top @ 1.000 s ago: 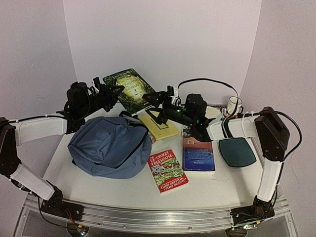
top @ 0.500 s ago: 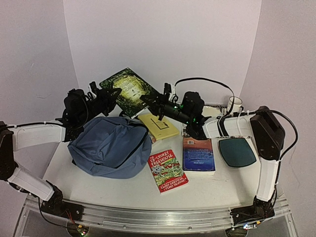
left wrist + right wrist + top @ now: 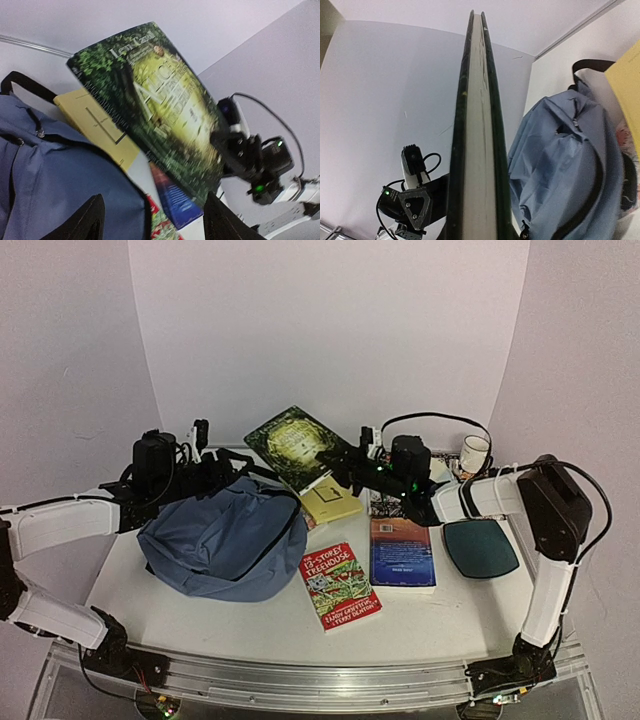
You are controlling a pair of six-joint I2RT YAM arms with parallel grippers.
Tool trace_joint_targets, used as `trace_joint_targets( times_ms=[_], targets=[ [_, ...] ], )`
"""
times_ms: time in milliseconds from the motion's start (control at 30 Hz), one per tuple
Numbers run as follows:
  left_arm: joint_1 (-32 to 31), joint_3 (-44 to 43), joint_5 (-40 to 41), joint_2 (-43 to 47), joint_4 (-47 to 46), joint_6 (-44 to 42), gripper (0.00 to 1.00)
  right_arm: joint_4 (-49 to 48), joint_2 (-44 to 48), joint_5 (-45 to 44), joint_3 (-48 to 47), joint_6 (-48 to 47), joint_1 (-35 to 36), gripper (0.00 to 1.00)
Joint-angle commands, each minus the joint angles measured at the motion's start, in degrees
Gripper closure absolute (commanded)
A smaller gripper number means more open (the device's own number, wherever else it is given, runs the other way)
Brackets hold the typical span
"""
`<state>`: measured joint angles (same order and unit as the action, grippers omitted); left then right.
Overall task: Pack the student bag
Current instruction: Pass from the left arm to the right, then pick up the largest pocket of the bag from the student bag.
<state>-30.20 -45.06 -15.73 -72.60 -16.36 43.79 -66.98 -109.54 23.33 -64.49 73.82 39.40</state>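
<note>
The slumped bag sags shut, so next my left gripper will move back and down onto the bag's zippered top rim (image 3: 271,556) (image 3: 148,220), which is below it and nearer my base.
The student bag (image 3: 220,540) lies slumped at the table's left, slate-blue with dark zippers; it also shows in the left wrist view (image 3: 55,175) and the right wrist view (image 3: 565,160). A green hardcover book (image 3: 295,438) hangs tilted in the air behind the bag. My right gripper (image 3: 345,462) is shut on its right edge, so the right wrist view looks straight along the book's pages (image 3: 477,140). My left gripper (image 3: 222,476) stands open just left of the book, above the bag's back edge, with nothing between its fingers (image 3: 92,217). The book's cover (image 3: 160,105) fills the middle of the left wrist view.
A yellow book (image 3: 325,498) lies right of the bag, under the held book. A red paperback (image 3: 340,587) and a blue book (image 3: 403,553) lie toward the front. A dark oval case (image 3: 480,547) and a white mug (image 3: 473,453) are at the right.
My right gripper shut on the green book while my left gripper opened and let go of it. The book has moved right with the right arm; the left gripper dropped back toward the bag.
</note>
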Motion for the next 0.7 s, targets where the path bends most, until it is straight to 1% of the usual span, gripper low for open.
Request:
trace_joint_targets(
  times_ms=[0, 100, 133, 200, 433, 667],
  targets=[
    [-0.5, -4.7, -2.2, 2.1, 18.1, -17.0, 0.31, -4.5, 8.8, -0.2, 1.2, -2.7, -2.4, 1.00],
    [-3.9, -6.9, -1.1, 1.3, 27.6, -24.5, 0.29, -2.8, 10.6, -0.1, 3.6, -3.4, -4.1, 1.00],
    [-6.3, -7.1, 1.2, 0.7, 30.0, -25.8, 0.29, -2.6, 11.0, 0.0, 4.2, -3.4, -4.4, 1.00],
    [-9.3, -6.7, 2.7, -0.5, 32.7, -27.0, 0.28, -2.5, 11.8, 0.1, 5.4, -3.4, -4.6, 1.00],
    [-13.0, -5.3, 4.8, -0.9, 35.8, -28.0, 0.26, -2.1, 12.9, -0.1, 7.4, -3.4, -4.6, 1.00],
    [-15.3, -5.3, 8.7, -4.9, 36.6, -28.2, 0.26, -2.1, 12.9, 0.0, 7.5, -3.5, -4.6, 1.00]
  ],
)
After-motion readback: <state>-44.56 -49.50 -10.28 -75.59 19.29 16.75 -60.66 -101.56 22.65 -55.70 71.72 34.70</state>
